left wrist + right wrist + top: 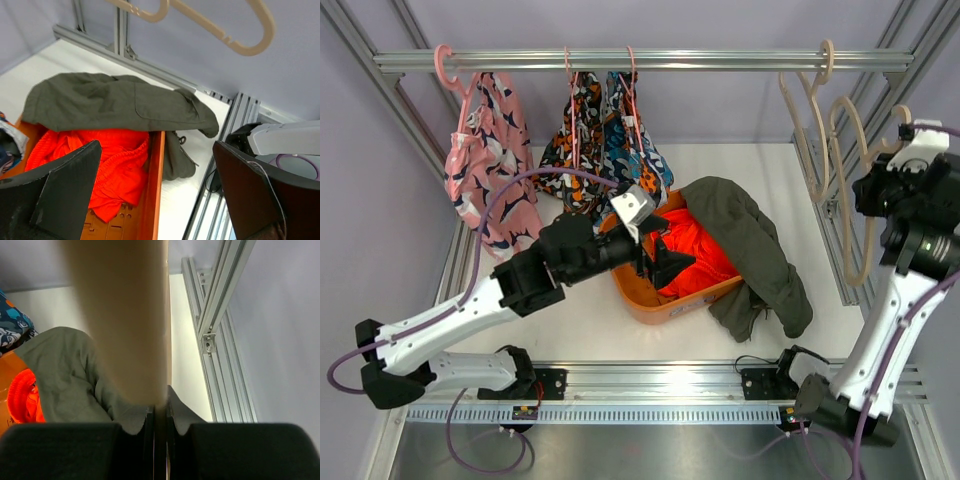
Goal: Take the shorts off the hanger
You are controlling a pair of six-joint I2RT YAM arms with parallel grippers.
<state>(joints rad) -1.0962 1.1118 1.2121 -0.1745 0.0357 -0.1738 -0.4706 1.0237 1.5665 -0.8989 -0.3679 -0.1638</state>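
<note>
The right gripper carries the hanger outward to the bar's end beside the other empty hanger next, hooks it there and releases it, because that end is bare.
Plain orange-red shorts [705, 262] lie in an orange bin [645, 300], with dark olive green shorts [755, 240] draped over its right rim onto the table. Three printed shorts hang from the rail on hangers: a pink print [490, 160], an orange print [582, 140] and a blue print [632, 145]. My left gripper [655, 258] is open and empty high above the bin; its wrist view [157, 170] shows the orange-red shorts [100, 160] and olive shorts [115, 102] below. My right gripper [160, 412] is shut on a bare beige hanger [125, 315] at the right [865, 200].
The metal rail [720, 62] spans the back. One empty beige hanger [825, 120] hangs at its right end, close to the right frame posts [840, 250]. An aluminium rail [650, 380] with both arm bases runs along the near edge.
</note>
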